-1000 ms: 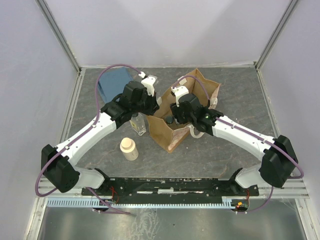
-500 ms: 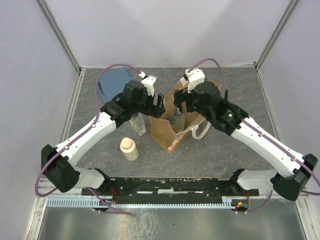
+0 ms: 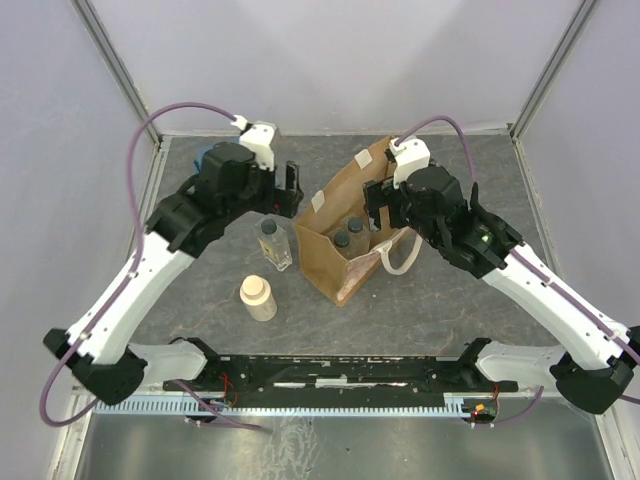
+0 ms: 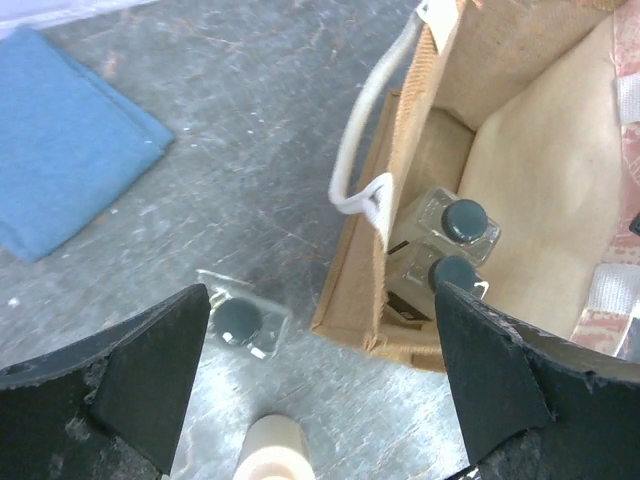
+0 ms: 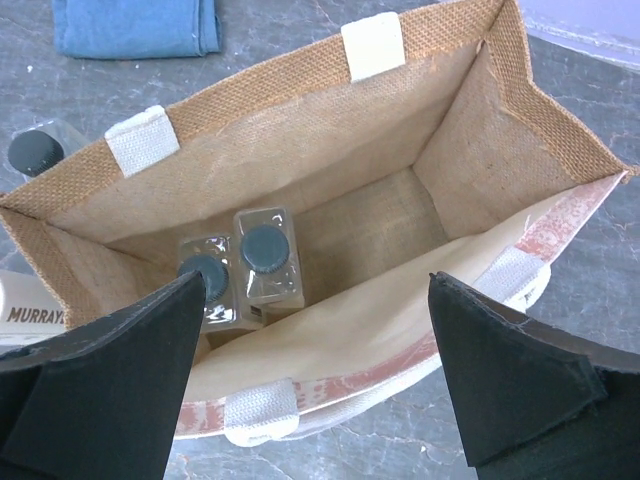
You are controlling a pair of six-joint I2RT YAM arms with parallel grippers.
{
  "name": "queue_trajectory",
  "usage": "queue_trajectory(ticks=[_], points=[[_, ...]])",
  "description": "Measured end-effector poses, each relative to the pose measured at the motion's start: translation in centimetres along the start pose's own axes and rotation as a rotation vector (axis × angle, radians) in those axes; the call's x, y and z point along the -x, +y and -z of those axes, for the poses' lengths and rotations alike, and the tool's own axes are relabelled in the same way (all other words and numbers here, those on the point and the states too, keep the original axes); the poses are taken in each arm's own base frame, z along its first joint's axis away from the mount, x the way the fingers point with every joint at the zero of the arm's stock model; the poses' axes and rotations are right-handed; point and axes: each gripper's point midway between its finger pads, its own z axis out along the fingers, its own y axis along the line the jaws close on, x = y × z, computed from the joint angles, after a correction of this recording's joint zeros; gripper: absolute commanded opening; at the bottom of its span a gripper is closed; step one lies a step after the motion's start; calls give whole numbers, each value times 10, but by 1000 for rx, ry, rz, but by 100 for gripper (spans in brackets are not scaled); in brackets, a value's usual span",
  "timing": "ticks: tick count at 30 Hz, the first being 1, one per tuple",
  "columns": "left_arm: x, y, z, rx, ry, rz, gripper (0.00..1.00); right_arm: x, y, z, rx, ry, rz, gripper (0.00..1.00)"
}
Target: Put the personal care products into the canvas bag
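Note:
I need to move my left gripper away from the bag (image 3: 330,268) and turn it, then lower it around the third clear bottle, which stands skewed and off-center below my fingertips.
The canvas bag (image 3: 330,268) stands upright mid-table, mouth open. Two clear square bottles with dark caps (image 3: 341,240) (image 3: 355,227) stand side by side inside it, also seen in the right wrist view (image 5: 265,248) (image 5: 205,275). A third clear bottle (image 3: 275,243) stands on the table left of the bag. The cream round bottle (image 3: 258,297) stands nearer the front. My left gripper (image 3: 288,195) hangs open above the gap between the loose bottle (image 4: 240,320) and the bag (image 4: 420,150). My right gripper (image 3: 378,208) is open above the bag's mouth (image 5: 300,150), holding nothing.
A folded blue cloth (image 4: 70,140) lies at the back left, partly under my left arm. The bag's off-white loop handle (image 3: 405,255) hangs over its right side. Grey walls close in the table on three sides.
Both grippers opened. The right one rose out of the bag, leaving a bottle inside. The left one let go at the bag's rim and pulled up and to the left.

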Motion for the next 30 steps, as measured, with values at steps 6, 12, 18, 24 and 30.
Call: queue_trajectory(ticks=[6,12,18,24,30], points=[[-11,39,49,180,13,10,100,-8,-6,3,-31,31,-8,100],[-67,59,41,315,197,82,100,-20,-16,10,-77,75,-9,100],[-74,57,24,399,204,295,100,-22,-28,26,-115,76,-19,100],[-66,60,1,542,176,518,100,-24,-38,39,-139,66,-24,100],[-101,69,-24,765,285,646,100,-33,-43,44,-152,84,-12,100]])
